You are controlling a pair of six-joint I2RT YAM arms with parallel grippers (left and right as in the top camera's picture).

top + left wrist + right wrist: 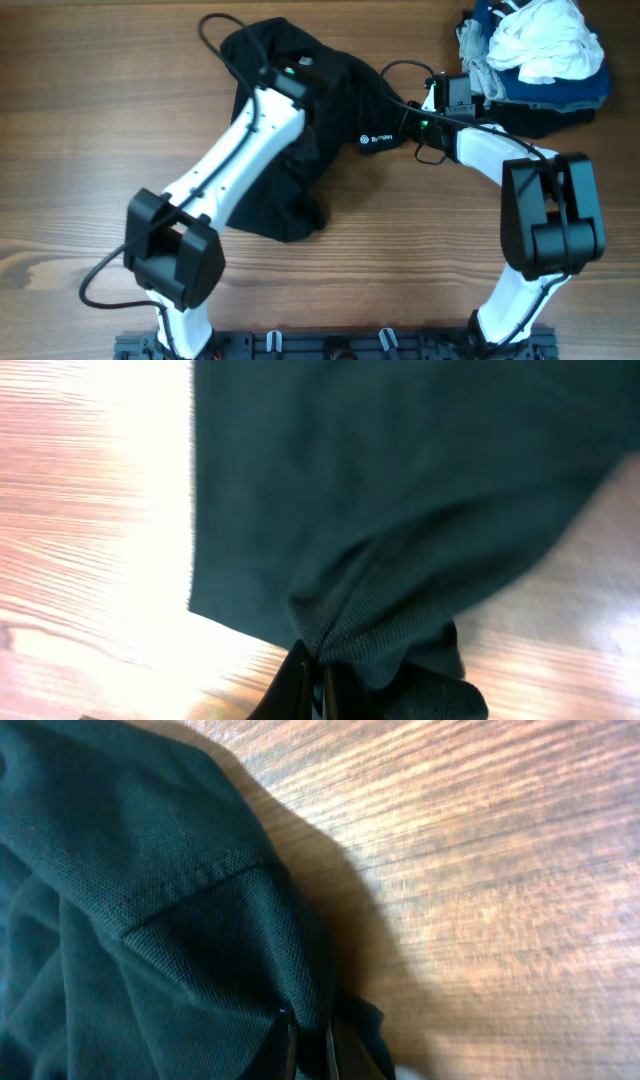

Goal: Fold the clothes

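The crumpled shirt is also in my left gripper, so my right gripper will next rise almost straight up off the table to lift it too, but the hemmed edge will slip out of its closed fingers.
The clothes are one black T-shirt [300, 160], crumpled on the wooden table left of centre, its small white logo [376, 139] facing up. My left gripper [300, 68] sits over the shirt's far part and is shut on a bunched fold of the black cloth [370, 620], which hangs away from its fingers [292, 690]. My right gripper [408, 122] is at the shirt's right edge, shut on a hemmed edge of the dark cloth [200, 910] that wraps round its fingertips [310, 1045]. The arms hide part of the shirt.
A heap of white, grey and blue garments [535, 50] lies at the far right, just behind my right wrist. Black cables [215, 30] loop near the far edge. Bare wooden table [400, 260] lies in front of the shirt.
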